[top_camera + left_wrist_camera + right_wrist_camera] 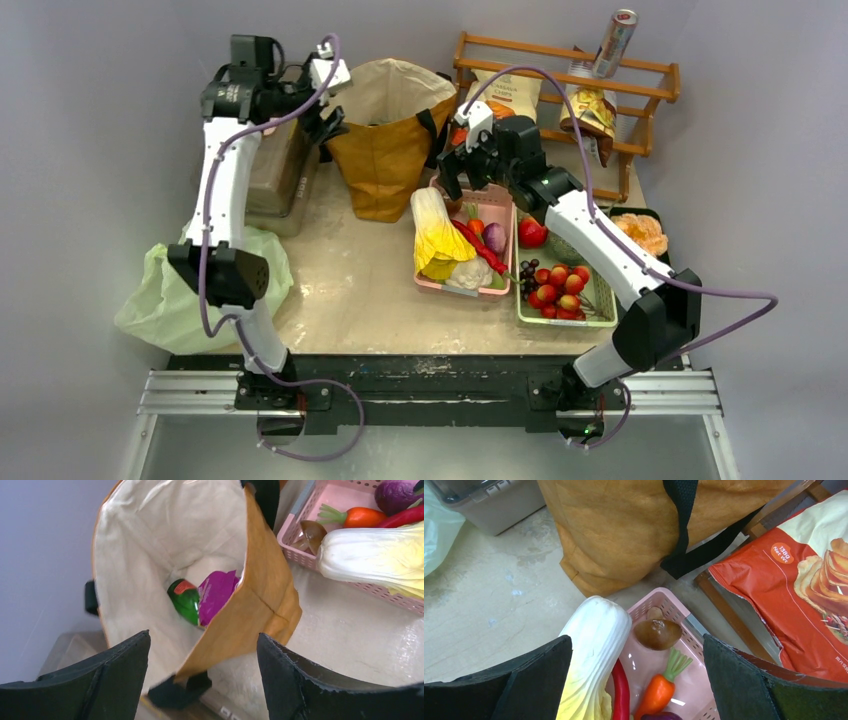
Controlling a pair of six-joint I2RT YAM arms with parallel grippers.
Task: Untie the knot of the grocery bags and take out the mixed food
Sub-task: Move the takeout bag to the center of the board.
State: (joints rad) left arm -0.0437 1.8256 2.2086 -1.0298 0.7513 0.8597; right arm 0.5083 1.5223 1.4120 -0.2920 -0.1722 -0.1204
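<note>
The tote's near rim runs between my left gripper's open fingers, so I should lower that gripper onto the middle of the rim and close it there.
The mustard-brown tote (385, 150) stands open at the back. Inside it, on the cream lining (145, 555), lie a green bottle (184, 602) and a purple packet (216, 592). My left gripper (204, 634) is open, its jaws astride the tote's near rim and black strap (180, 689) without closing on them. The pale-green plastic bag (165, 295) lies at the left behind my left arm; the knot is out of view. My right gripper (637, 637) hangs open over the pink basket (696, 645), which holds cabbage (594, 645), red chilli (622, 695) and purple onion (495, 238).
A carrot (656, 692) and mushroom (657, 633) also lie in the pink basket. A green basket (600, 300) holds grapes and red fruits. A wooden rack (640, 90) with chip bags (804, 590) and a can stands behind. A grey box (489, 500) sits left of the tote.
</note>
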